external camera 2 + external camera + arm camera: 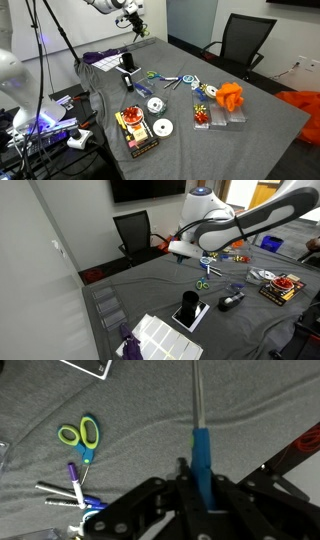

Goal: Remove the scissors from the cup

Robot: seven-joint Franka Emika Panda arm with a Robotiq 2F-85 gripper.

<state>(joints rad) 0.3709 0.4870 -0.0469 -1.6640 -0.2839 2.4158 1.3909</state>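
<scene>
My gripper lowers onto the bare grey cloth [171, 277] [166, 410] beside the green-handled scissors next and releases the teal handle, since that clear patch lies below my gripper.
My gripper [200, 495] is shut on the scissors [201, 452]. Their teal handle sits between the fingers and the thin metal blades point away from the wrist camera over the grey cloth. In both exterior views the gripper [184, 253] [137, 26] hangs in the air well above the table. The black cup [188, 302] [127, 62] stands upright on a white pad, below the gripper and apart from it. The cup is out of the wrist view.
Brighter green-handled scissors [80, 438] [203, 284] and several markers [72, 495] lie on the cloth. A white panel [160, 338], discs [157, 104], a black box [135, 128], an orange cloth [230, 97] and a black office chair [133, 230] are around.
</scene>
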